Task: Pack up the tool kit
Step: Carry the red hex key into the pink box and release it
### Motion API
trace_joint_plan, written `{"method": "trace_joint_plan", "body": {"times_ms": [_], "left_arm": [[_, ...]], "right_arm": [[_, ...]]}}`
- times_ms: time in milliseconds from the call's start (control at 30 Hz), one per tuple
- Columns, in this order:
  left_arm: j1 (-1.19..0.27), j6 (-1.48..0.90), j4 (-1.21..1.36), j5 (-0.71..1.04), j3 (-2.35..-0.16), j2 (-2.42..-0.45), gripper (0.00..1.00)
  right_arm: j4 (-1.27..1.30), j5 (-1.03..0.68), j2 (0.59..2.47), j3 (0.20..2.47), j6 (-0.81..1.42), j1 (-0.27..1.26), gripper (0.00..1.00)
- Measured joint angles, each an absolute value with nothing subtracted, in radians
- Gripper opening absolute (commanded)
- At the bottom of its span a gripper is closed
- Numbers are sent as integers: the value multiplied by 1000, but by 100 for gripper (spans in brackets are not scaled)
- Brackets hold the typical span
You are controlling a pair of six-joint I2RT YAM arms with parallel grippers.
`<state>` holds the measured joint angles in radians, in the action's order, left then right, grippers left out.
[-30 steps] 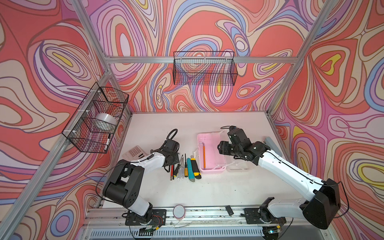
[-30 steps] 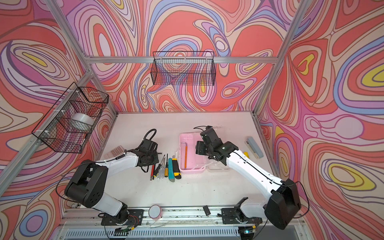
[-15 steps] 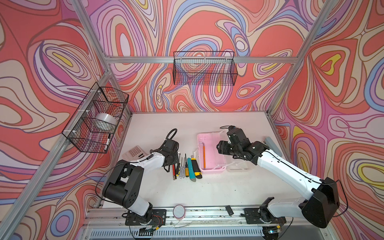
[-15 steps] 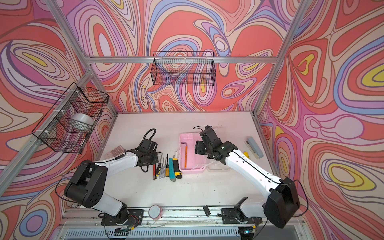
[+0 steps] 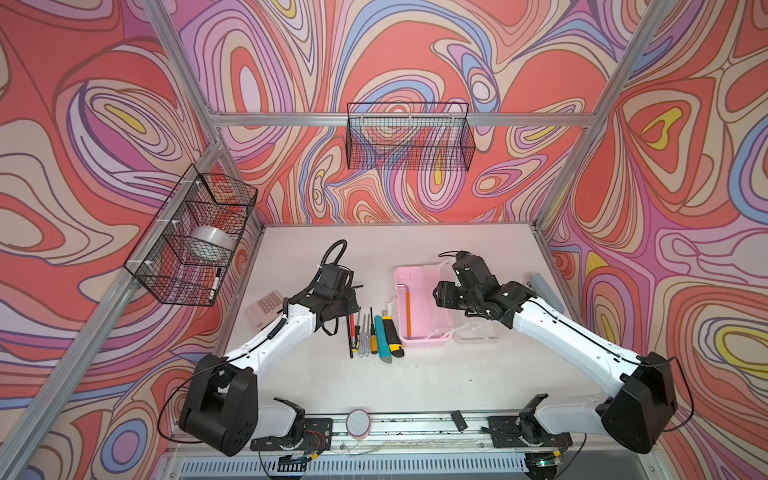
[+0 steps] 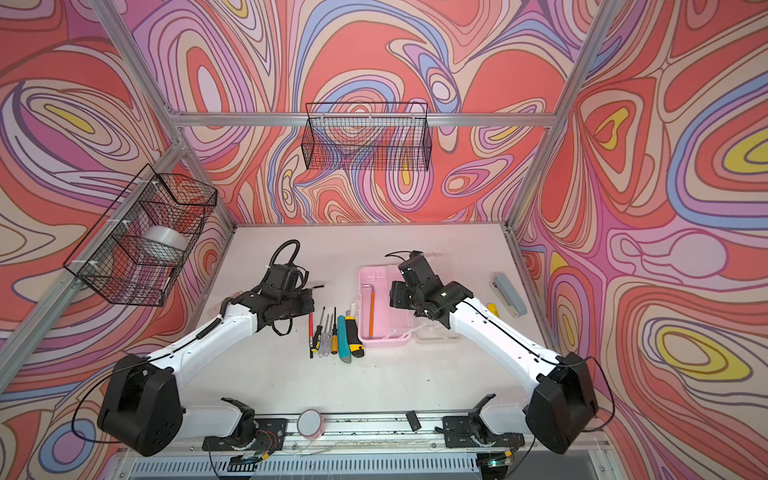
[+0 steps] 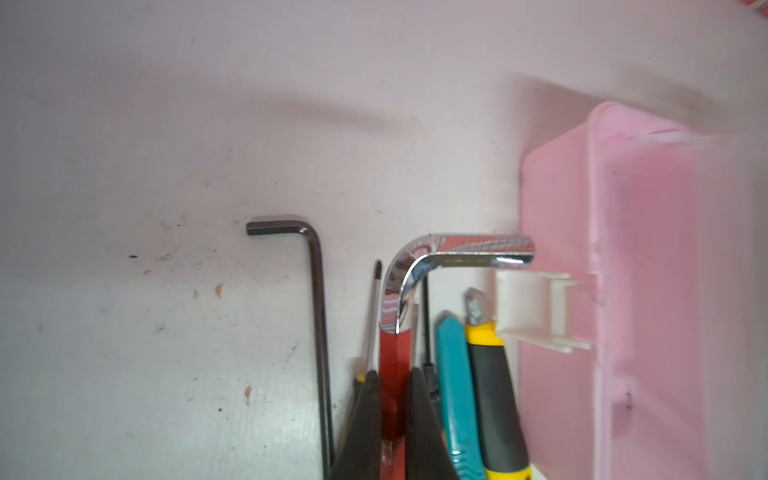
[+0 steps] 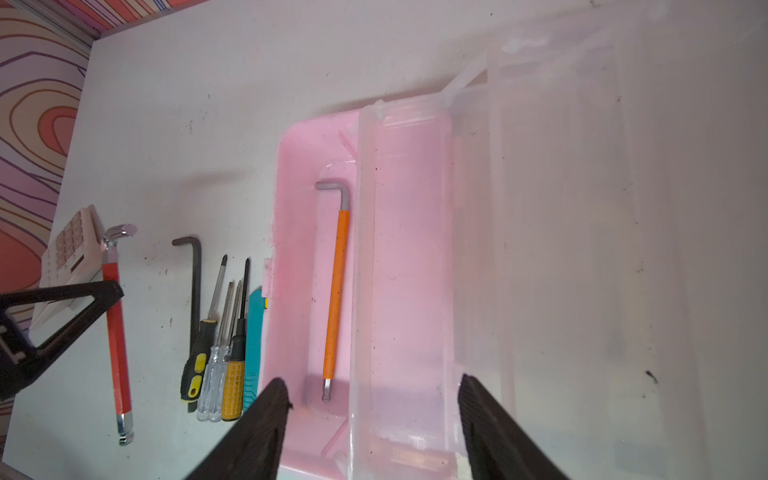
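Observation:
The left gripper carries the red-sleeved hex key next over the bare case bottom beside the orange-sleeved hex key (image 5: 408,311), past the utility knife, and releases it there.
The tool kit's pale pink case (image 5: 428,291) (image 6: 384,291) (image 8: 299,174) lies open, its translucent lid (image 5: 476,330) (image 8: 540,208) folded out to the right. An orange-sleeved hex key (image 5: 408,311) (image 8: 337,299) lies inside. Left of the case lie a black hex key (image 7: 318,311), screwdrivers (image 5: 365,332) (image 8: 220,345), a teal tool (image 5: 382,336) (image 7: 453,374) and a black-yellow utility knife (image 5: 392,332) (image 7: 490,374). My left gripper (image 5: 351,309) (image 6: 309,309) (image 7: 392,399) is shut on the red-sleeved hex key (image 7: 392,353) (image 8: 116,332). My right gripper (image 5: 440,293) (image 6: 395,293) (image 8: 374,399) hangs open above the case.
A pinkish calculator (image 5: 266,309) (image 8: 70,253) lies left of my left arm. A grey-blue bar (image 5: 544,286) (image 6: 509,293) rests near the right wall. Wire baskets (image 5: 409,137) (image 5: 195,237) hang on the back and left walls. A tape roll (image 5: 358,422) sits on the front rail.
My left jaws have closed the last bit onto the red-sleeved hex key. My right gripper has drifted slightly left over the case, still open.

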<state>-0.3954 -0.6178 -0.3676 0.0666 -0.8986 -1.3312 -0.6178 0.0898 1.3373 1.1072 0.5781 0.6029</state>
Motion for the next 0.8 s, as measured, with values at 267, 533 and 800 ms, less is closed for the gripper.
{"method": "trace_joint_plan", "body": {"times_ms": [267,533,800], "left_arm": [[-605,-720,-285,94,-1069,-1439,0],[-670,-807,-186,112,-1155,-1661,0],[-694,-846,-172,124,-1245,-1818,0]], "right_arm": [[-619,97,1335,1131,569,603,68],[-634,126,1285,1131,563,603,69],[-649,161,1263,1123,547,603,69]]}}
